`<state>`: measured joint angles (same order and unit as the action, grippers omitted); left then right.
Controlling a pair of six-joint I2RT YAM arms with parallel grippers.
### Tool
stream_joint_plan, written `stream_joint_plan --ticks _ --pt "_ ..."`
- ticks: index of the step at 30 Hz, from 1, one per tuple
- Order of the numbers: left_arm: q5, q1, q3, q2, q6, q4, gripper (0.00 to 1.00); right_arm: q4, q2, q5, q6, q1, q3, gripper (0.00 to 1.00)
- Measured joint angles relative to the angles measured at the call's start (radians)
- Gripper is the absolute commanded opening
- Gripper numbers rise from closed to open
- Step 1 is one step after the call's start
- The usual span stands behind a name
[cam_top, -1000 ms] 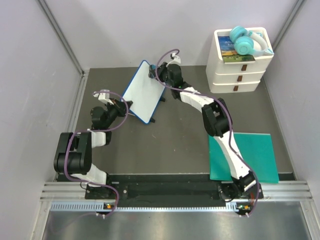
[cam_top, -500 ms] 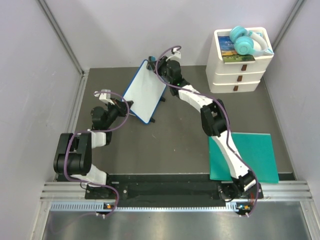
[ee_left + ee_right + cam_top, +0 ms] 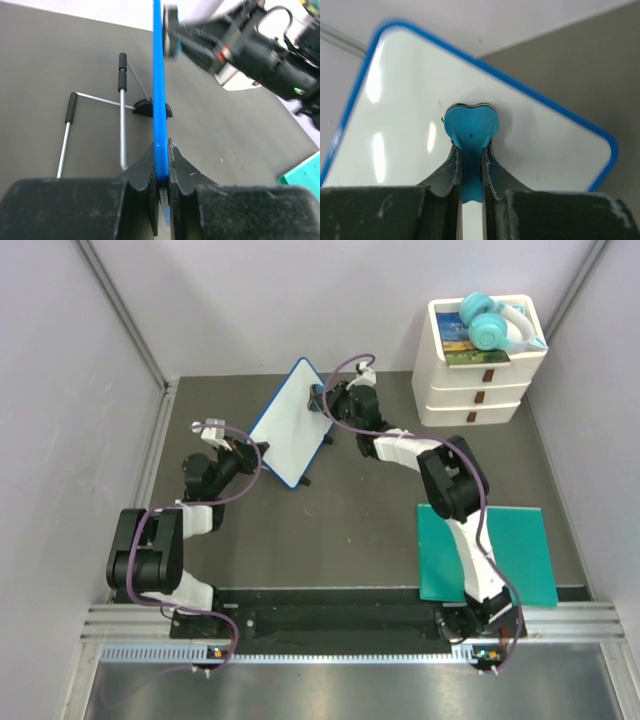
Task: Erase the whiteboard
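Observation:
I should move my right gripper away from the whiteboard, back and down to the open dark table, because the whiteboard's white side (image 3: 405, 130) shows only reflections and tiny specks.
The whiteboard (image 3: 288, 425), white with a thin blue rim, stands tilted up off the dark table. My left gripper (image 3: 254, 454) is shut on its near-left rim. In the left wrist view that rim (image 3: 159, 90) runs edge-on into the closed left gripper (image 3: 161, 154). My right gripper (image 3: 322, 400) is at the board's far right side, shut on a blue bone-shaped eraser (image 3: 470, 126). The right gripper (image 3: 471, 149) presses the eraser against the white face (image 3: 405, 130), which shows only light reflections and tiny specks.
The board's wire stand legs with black tips (image 3: 122, 95) hang behind it. A white stack of drawers (image 3: 478, 380) with teal headphones (image 3: 488, 325) on top stands at the back right. A teal mat (image 3: 515, 550) lies front right under the right arm. Grey walls close in both sides.
The right gripper has slid the eraser from the board's far corner down and rightwards across its upper part. The right elbow has swung right. The left gripper keeps its hold.

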<state>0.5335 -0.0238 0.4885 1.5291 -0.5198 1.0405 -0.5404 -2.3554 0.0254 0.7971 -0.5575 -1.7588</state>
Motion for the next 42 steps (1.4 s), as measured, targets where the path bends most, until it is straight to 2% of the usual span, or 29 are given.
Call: stream_joint_plan --ticks 3,7,13,20,24,34,37,42 --pt "0.030 -0.008 0.000 -0.010 0.031 0.002 0.00 -0.002 0.164 -0.047 -0.002 0.013 0.248 0.00" --pt "0.047 -0.012 0.000 -0.021 0.057 -0.007 0.00 0.014 0.386 -0.111 -0.011 0.042 0.499 0.00" --pt "0.054 -0.013 0.001 -0.040 0.072 -0.040 0.00 0.160 0.611 -0.182 -0.077 0.063 0.640 0.00" --pt "0.063 -0.013 0.045 -0.048 0.078 -0.134 0.00 0.459 0.579 -0.253 -0.177 0.063 0.673 0.00" --pt "0.068 -0.013 0.064 -0.048 0.081 -0.171 0.00 0.522 0.517 -0.278 -0.196 0.062 0.742 0.12" --pt "0.067 -0.013 0.091 -0.089 0.114 -0.297 0.00 0.282 0.494 -0.353 -0.181 0.063 0.844 0.44" --pt "0.067 -0.013 0.094 -0.096 0.118 -0.318 0.00 0.200 0.494 -0.376 -0.177 0.063 0.875 0.50" --pt "0.065 -0.013 0.097 -0.104 0.120 -0.339 0.00 0.119 0.495 -0.390 -0.176 0.062 0.909 0.54"
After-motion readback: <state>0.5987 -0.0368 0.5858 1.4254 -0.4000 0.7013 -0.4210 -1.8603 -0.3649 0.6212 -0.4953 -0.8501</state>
